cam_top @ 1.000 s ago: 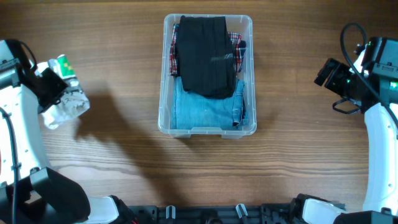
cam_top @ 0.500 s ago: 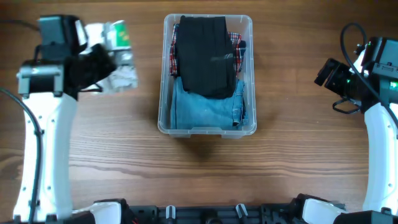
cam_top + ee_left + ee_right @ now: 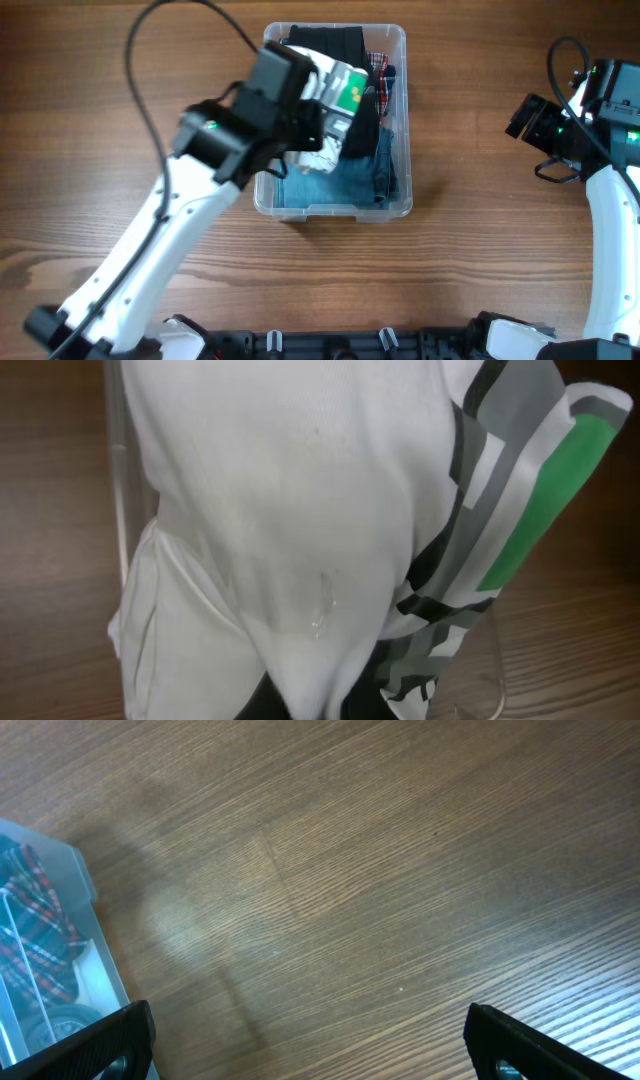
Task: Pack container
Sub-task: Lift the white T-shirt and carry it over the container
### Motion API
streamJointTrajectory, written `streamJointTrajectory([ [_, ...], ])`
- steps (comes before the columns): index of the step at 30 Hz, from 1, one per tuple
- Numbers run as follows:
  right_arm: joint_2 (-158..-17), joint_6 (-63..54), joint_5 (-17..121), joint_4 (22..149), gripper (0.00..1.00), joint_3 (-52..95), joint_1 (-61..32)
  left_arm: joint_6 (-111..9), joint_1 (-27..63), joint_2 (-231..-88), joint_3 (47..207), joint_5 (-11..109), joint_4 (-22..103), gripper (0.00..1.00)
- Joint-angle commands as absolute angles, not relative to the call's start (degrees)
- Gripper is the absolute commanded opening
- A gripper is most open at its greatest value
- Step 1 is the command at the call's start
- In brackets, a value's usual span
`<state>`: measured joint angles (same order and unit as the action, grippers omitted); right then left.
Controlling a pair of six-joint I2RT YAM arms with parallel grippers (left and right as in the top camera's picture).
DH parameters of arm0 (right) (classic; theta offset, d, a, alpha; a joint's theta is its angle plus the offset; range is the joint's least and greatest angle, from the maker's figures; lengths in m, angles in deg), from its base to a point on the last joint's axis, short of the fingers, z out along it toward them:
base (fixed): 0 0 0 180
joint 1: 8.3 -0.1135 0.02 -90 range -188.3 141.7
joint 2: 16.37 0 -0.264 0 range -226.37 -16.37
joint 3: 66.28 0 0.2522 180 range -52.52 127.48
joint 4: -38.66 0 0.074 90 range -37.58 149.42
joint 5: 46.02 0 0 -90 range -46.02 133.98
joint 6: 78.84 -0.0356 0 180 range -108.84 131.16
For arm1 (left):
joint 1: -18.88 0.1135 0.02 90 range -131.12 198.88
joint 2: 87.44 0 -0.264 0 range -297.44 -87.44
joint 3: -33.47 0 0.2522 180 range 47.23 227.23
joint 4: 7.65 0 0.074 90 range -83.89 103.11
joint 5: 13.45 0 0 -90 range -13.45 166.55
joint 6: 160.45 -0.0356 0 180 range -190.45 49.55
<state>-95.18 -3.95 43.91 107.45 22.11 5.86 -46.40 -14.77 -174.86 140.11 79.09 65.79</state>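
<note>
My left gripper should turn, move back and down over the uncovered blue jeans [image 3: 338,186], and let go of the white garment, as the jeans are below and back from it.
The container [image 3: 330,211], a clear plastic bin, stands at the table's middle. It holds a black garment [image 3: 325,45], blue jeans [image 3: 350,180] and a red plaid cloth [image 3: 381,66]. My left gripper [image 3: 318,112] hangs over the bin's left half, shut on a white garment with a green and grey print [image 3: 338,95]. In the left wrist view that white garment [image 3: 290,510] fills the frame and hides all but the fingertips at the bottom edge; the bin's wall [image 3: 115,480] shows behind it. My right gripper [image 3: 310,1050] stands open above bare wood, to the right of the container [image 3: 70,890].
Wooden table [image 3: 500,250] all round the bin. The left arm [image 3: 170,230] stretches diagonally from the front left to the bin. The right arm [image 3: 610,200] stays at the right edge. The robot's base rail [image 3: 330,345] runs along the front edge.
My left arm has swung from the table's left side across to above the container, carrying the white garment. The right arm has not moved.
</note>
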Motion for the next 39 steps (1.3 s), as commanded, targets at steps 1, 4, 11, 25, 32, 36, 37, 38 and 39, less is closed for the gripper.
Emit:
streamJointTrajectory([
  [1,-95.66,-3.86,43.34,107.27,1.00,22.68,6.14,-42.75,-17.43,-178.75,141.19,83.11,64.79,0.04],
  [4,-95.66,-3.86,43.34,107.27,1.00,22.68,6.14,-41.75,-18.07,-181.63,141.19,83.05,65.07,0.04],
  [11,-95.66,-3.84,43.34,107.27,1.00,22.68,6.14,-39.73,-19.84,-184.36,141.19,82.81,67.87,0.04],
  [25,-95.66,-3.86,43.34,107.27,1.00,22.68,6.14,-55.06,-22.51,-184.98,141.10,82.90,70.86,0.04],
  [32,-95.66,-3.86,43.34,107.27,1.00,22.68,6.14,-84.48,-22.48,-184.95,141.10,82.83,67.23,0.04],
  [36,-95.66,-3.86,43.34,107.27,1.00,22.68,6.14,-93.52,-22.48,-184.98,141.08,82.81,66.38,0.04],
  [37,-95.66,-3.86,43.34,107.27,1.00,22.68,6.14,-94.90,-22.48,-184.98,141.05,82.81,66.53,0.04],
  [38,-95.66,-3.86,43.34,107.27,1.00,22.68,6.14,-96.13,-22.48,-184.98,141.03,82.79,66.84,0.04],
  [39,-95.66,-3.86,43.34,107.27,1.00,22.68,6.14,-97.52,-22.48,-184.98,141.03,82.59,67.34,0.04],
])
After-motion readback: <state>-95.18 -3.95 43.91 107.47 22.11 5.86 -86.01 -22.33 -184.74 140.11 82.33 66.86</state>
